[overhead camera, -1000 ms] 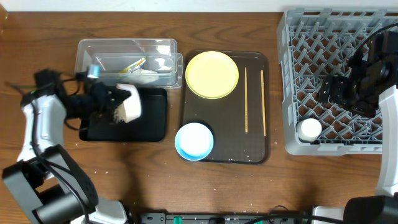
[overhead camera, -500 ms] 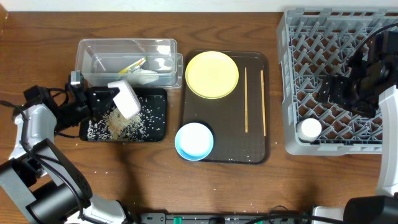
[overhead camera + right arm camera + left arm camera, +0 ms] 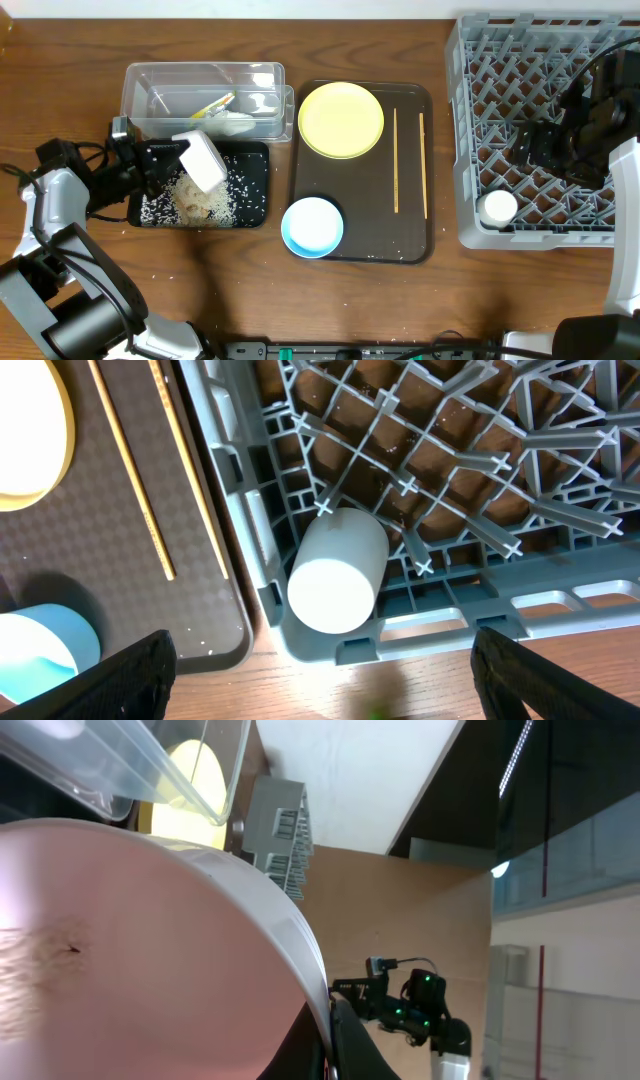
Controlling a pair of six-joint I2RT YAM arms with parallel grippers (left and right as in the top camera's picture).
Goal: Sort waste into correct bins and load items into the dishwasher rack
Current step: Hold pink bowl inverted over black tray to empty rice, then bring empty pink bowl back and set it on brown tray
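Note:
The tray is bare between the light blue bowl (image 3: 312,226) and chopsticks, so my left gripper should next swing toward the brown tray, level the bowl and lower it there.
My left gripper (image 3: 165,160) is shut on the rim of the beige bowl (image 3: 203,160) and holds it tipped over the black tray (image 3: 256,152). White rice (image 3: 205,200) lies scattered and heaped in that tray. In the left wrist view the bowl's inside (image 3: 130,950) fills the lower left of the frame, with the jaws (image 3: 328,1030) pinching its rim. The clear tub (image 3: 200,78) holds the yellow wrapper (image 3: 215,103). The yellow plate (image 3: 341,120), the light blue bowl (image 3: 312,226) and two chopsticks (image 3: 396,160) lie on the brown tray. The white cup (image 3: 337,570) lies in the grey rack (image 3: 560,60). My right gripper (image 3: 535,148) is open above the rack.
The dark brown serving tray (image 3: 370,235) sits mid-table between the bins and the rack. Crumbs dot the wood near the black tray. The rack's near left corner (image 3: 300,645) sits close to the brown tray's edge (image 3: 235,635).
My left gripper has swung left and tipped the beige bowl; rice has poured out into the black tray and piled up under the bowl. The right arm has not moved.

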